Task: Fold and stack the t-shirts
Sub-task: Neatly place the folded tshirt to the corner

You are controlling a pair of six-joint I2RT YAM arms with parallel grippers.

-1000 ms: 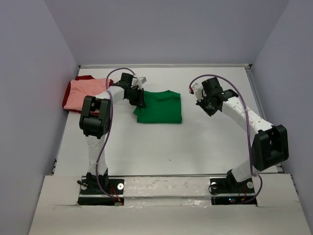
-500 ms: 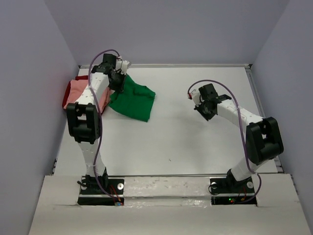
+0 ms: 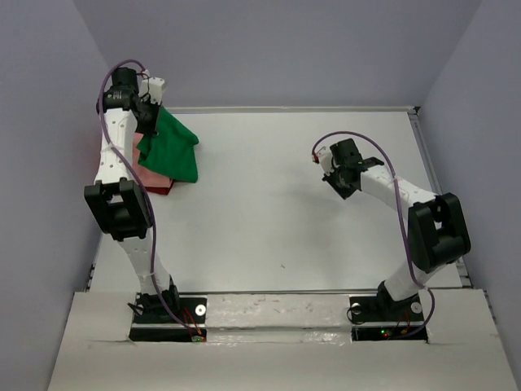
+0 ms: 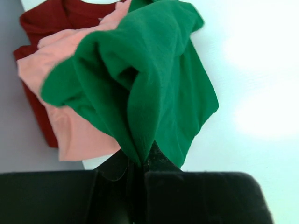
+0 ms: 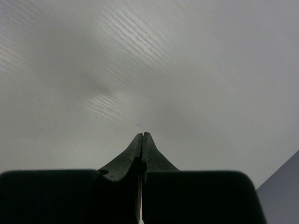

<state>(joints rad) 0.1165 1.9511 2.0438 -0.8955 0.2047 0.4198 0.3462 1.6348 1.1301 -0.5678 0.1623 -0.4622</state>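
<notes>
The green t-shirt (image 4: pixel 149 88) still hangs partly over bare table to the right of the pile, so I will move my left gripper to the left in the top view, then down, and let go over the pink t-shirt's wall-side edge (image 4: pixel 46 105).
The folded bright green t-shirt (image 3: pixel 171 147) hangs from my left gripper (image 3: pixel 149 118), which is shut on its edge high at the back left. In the left wrist view the green t-shirt (image 4: pixel 149 88) drapes from my closed jaws (image 4: pixel 141 161) over the salmon pink t-shirt (image 4: pixel 77 135), which lies on the dark red t-shirt (image 4: pixel 39 116). From above only a strip of the pink t-shirt (image 3: pixel 151 177) and the dark red t-shirt's edge (image 3: pixel 159 191) show under the green one. My right gripper (image 3: pixel 340 181) is shut and empty above the bare table (image 5: pixel 142 135).
The white table (image 3: pixel 309 212) is walled in by grey panels at the back and on both sides. The shirt pile lies close against the left wall (image 3: pixel 49 163). A raised rail (image 3: pixel 419 147) runs along the table's right edge.
My left arm has swung left and back, carrying the green t-shirt from the table's middle to above the pink and red pile. My right gripper has sunk slightly and stays shut.
</notes>
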